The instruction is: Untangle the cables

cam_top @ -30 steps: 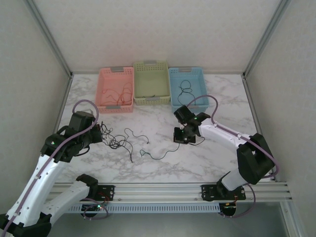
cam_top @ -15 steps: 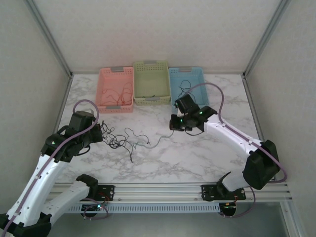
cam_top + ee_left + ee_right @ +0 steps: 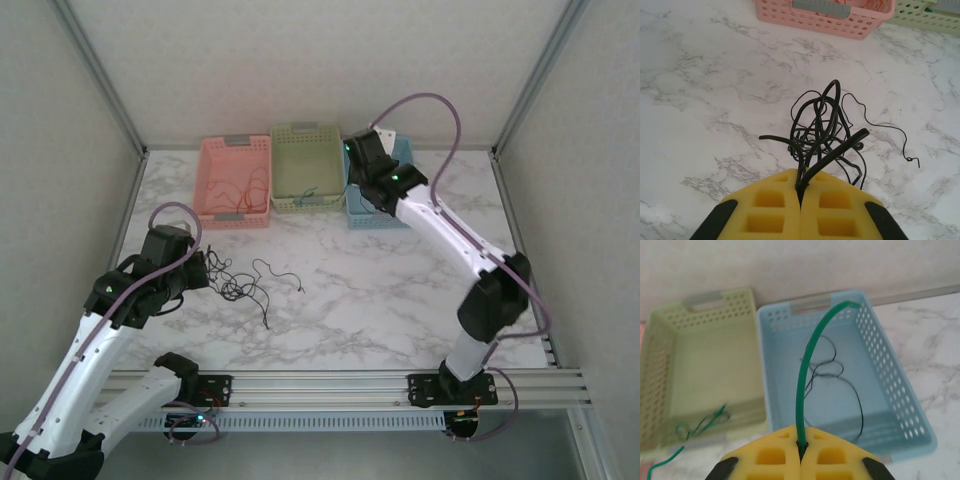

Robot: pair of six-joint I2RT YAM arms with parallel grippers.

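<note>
The green cable swings sideways in my right gripper next, over the green basket between the gripper and the pink basket (image 3: 236, 218), and is released where green cable pieces already lie.
A tangle of black cables (image 3: 238, 287) lies on the marble at the left. My left gripper (image 3: 203, 270) is shut on it; in the left wrist view the yellow pads (image 3: 765, 210) pinch several black strands (image 3: 822, 130) at the gripper (image 3: 801, 192). My right gripper (image 3: 352, 178) hangs over the front of the baskets, shut on a green cable (image 3: 805, 365) that arcs up from the gripper (image 3: 801, 444). The green cable's other part (image 3: 705, 422) trails into the green basket (image 3: 660, 340). A thin black cable (image 3: 832, 370) lies in the blue basket (image 3: 890, 370). Red-orange cables (image 3: 248, 188) lie in the pink basket (image 3: 236, 218).
Three baskets stand in a row at the back: pink, green (image 3: 305, 130) and blue (image 3: 405, 145). One loose black strand (image 3: 283, 271) runs right from the tangle. Metal frame posts (image 3: 100, 75) and walls close in both sides.
My right gripper has gone from mid-table up and back to the baskets, carrying the green cable clear of the tangle. The left gripper and black tangle have stayed put.
</note>
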